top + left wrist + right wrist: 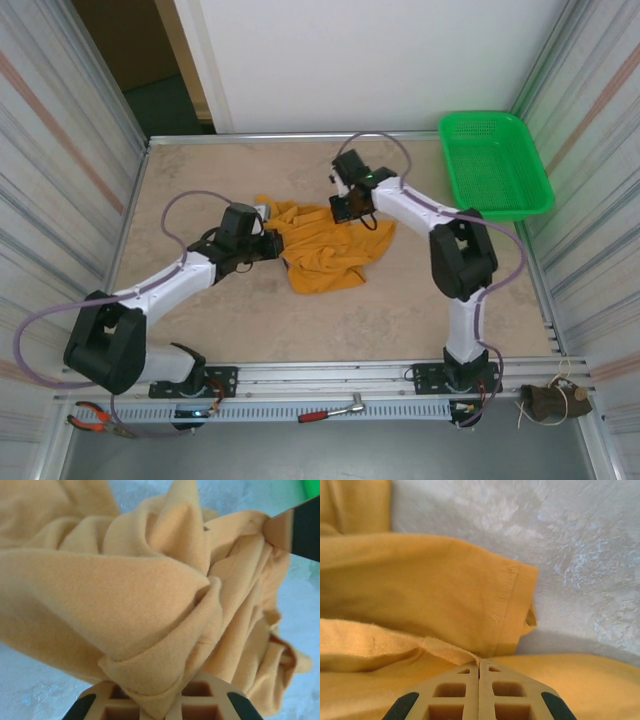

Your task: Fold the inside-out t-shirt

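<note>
The t-shirt (330,245) lies bunched up, so my left gripper will next lift the whole t-shirt high off the tabletop and release it in the air.
The inside-out t-shirt (330,245), orange-yellow, lies bunched in a heap at the middle of the table. My left gripper (272,243) is at the heap's left edge, shut on a thick fold of the t-shirt (150,680) that bulges out over its fingers. At the heap's upper right my right gripper (352,212) is shut on a thin ribbed hem of the t-shirt (445,652), its jaws pressed together. A stitched sleeve end (515,605) lies just beyond the right fingers. The other arm's finger (300,530) touches the cloth in the left wrist view.
A green plastic basket (495,165) stands at the back right corner of the table. Bare tabletop (400,310) lies in front of the heap. Pliers (95,420) and a red-handled tool (330,410) rest on the front rail.
</note>
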`<act>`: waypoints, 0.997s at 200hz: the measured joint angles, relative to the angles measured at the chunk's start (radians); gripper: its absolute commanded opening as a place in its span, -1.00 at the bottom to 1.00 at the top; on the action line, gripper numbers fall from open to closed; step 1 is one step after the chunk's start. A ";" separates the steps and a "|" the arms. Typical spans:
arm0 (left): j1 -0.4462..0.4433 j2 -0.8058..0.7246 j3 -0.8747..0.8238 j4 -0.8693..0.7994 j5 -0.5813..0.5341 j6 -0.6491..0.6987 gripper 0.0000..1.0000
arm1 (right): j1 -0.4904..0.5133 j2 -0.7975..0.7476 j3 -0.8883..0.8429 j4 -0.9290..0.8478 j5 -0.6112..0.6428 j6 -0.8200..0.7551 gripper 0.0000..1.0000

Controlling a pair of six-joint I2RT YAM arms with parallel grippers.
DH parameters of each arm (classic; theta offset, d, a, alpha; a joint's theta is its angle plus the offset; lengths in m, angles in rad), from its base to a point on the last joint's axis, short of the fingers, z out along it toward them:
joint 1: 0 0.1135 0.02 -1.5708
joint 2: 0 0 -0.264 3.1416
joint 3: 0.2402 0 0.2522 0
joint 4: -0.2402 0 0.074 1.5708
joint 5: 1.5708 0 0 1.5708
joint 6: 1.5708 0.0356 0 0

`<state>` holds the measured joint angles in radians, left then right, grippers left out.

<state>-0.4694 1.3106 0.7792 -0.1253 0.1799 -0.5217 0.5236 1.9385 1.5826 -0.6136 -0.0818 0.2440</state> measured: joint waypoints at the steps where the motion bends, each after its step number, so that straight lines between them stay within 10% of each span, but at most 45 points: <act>1: 0.001 -0.003 0.004 -0.003 0.001 0.000 -1.00 | -0.006 -0.009 -0.004 0.003 -0.013 0.005 -1.00; 74: 0.109 -0.131 0.386 -0.028 0.129 -0.008 -1.00 | -0.317 -0.487 -0.040 0.545 -0.730 0.596 -1.00; 149: 0.175 -0.091 0.600 -0.089 0.151 0.005 -1.00 | -0.403 -0.486 0.183 0.748 -0.777 0.824 -1.00; 169: 0.175 -0.059 0.598 -0.092 0.176 0.001 -1.00 | -0.374 -0.494 0.127 0.711 -0.756 0.790 -0.14; 199: 0.169 -0.037 0.597 -0.110 0.202 -0.006 -1.00 | -0.338 -0.502 -0.091 0.653 -0.704 0.713 0.05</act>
<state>-0.3004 1.2732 1.3758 -0.2352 0.3817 -0.5282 0.1856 1.4368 1.4914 0.0395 -0.7860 0.9565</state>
